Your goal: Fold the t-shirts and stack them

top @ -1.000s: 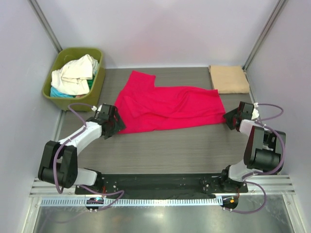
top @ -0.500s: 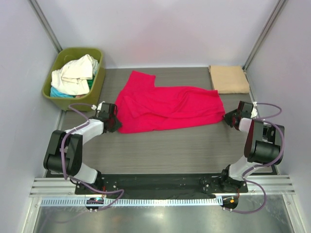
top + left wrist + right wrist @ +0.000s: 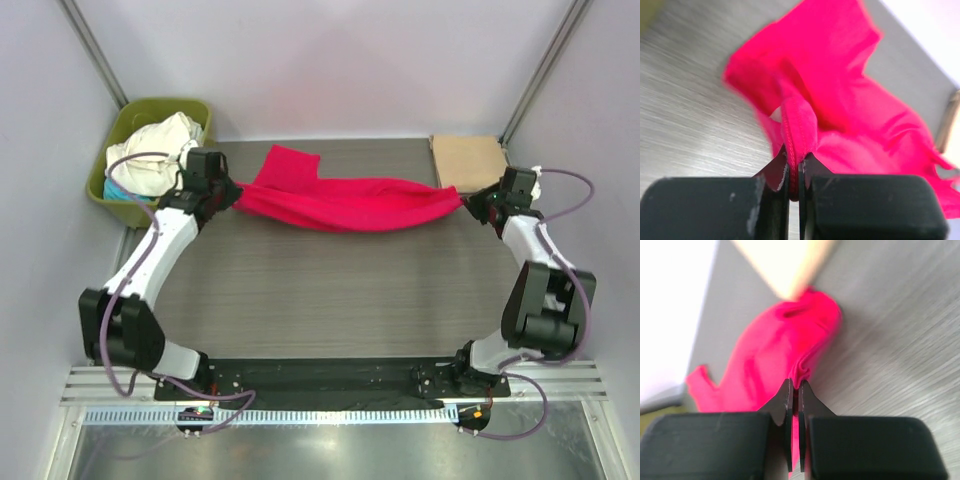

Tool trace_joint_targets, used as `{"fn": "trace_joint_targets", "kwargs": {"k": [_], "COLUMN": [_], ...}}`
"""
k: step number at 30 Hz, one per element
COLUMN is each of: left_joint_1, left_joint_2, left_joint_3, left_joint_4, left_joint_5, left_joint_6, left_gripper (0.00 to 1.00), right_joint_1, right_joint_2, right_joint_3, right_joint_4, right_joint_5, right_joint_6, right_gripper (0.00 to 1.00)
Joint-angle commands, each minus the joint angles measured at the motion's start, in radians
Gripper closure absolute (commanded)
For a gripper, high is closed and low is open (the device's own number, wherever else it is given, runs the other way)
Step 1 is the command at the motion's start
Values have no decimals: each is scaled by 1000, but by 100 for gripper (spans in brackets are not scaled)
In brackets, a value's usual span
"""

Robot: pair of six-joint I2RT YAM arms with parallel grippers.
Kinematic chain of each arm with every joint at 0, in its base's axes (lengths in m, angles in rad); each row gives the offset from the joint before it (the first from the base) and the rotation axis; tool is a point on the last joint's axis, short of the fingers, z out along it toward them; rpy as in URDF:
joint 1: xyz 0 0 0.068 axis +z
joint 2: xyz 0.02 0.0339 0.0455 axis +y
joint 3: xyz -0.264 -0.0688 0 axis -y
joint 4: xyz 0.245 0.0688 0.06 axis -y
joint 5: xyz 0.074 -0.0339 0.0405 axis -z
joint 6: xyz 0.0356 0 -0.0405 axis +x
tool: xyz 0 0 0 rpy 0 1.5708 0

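The t-shirt hangs bunched. My left gripper needs to move back and down to let go of the t-shirt's shoulder end on the bare tabletop below and back from the gripper.
The crimson-red t-shirt hangs stretched between both grippers over the far half of the table, one sleeve still pointing back. My left gripper is shut on its left edge; the wrist view shows a red hem pinched between the jaws. My right gripper is shut on the right edge, a red fold caught at the fingertips. A folded tan-beige t-shirt lies flat at the far right corner. Cream-white t-shirts and a teal one lie piled in the tub.
The olive-green tub stands at the far left, just behind the left arm. Grey walls and two slanted metal posts close in the back. The tan shirt's corner lies just beyond the red cloth in the right wrist view.
Both grippers closed on the red shirt's ends and moved up and toward the back, lifting its near edge. The shirt went from lying spread flat to a narrow stretched band.
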Motion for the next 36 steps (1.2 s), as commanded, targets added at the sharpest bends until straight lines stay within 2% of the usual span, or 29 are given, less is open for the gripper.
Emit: {"fn": "trace_joint_targets", "kwargs": {"k": [1, 7, 11, 15, 20, 23, 24, 25, 26, 27, 28, 30, 32, 33, 36], "left_joint_1": [23, 38, 83, 107, 119, 130, 135, 135, 135, 136, 135, 136, 136, 136, 136], "left_joint_2": [-126, -198, -280, -374, -495, -552, -566, -578, -586, -612, -624, -665, -687, -692, -681], "left_joint_3": [-44, -289, -433, -525, -536, -538, -535, -535, -533, -530, -529, -524, -510, -489, -446], "left_joint_4": [-115, -115, -112, -128, -209, -258, -272, -282, -308, -322, -336, -347, -335, -326, -252], "left_joint_5": [-61, -17, 29, 52, 45, 32, 34, 38, 38, 38, 40, 67, 94, 98, 94], "left_joint_6": [2, -10, -27, -48, -64, -64, -62, -58, -47, -38, -28, -25, -22, -12, 24], "left_gripper": [100, 100, 100, 100, 98, 92, 86, 82, 77, 55, 42, 18, 11, 6, 4], "right_joint_1": [-10, -15, -28, -44, -71, -94, -99, -102, -104, -107, -108, -110, -110, -110, -108], "right_joint_2": [-168, -254, -340, -400, -461, -535, -558, -591, -607, -615, -621, -621, -630, -638, -670], "right_joint_3": [-55, -359, -497, -554, -566, -583, -586, -595, -600, -603, -602, -586, -569, -559, -508], "right_joint_4": [-89, -60, -60, -66, -139, -187, -199, -216, -222, -227, -236, -257, -277, -284, -285], "right_joint_5": [9, -6, -2, -40, -71, -71, -71, -77, -80, -86, -104, -114, -109, -106, -85], "right_joint_6": [-20, -43, -45, -45, -62, -72, -75, -75, -75, -78, -86, -95, -111, -114, -124], "right_gripper": [99, 99, 99, 99, 99, 99, 99, 96, 88, 80, 54, 26, 13, 11, 9]}}
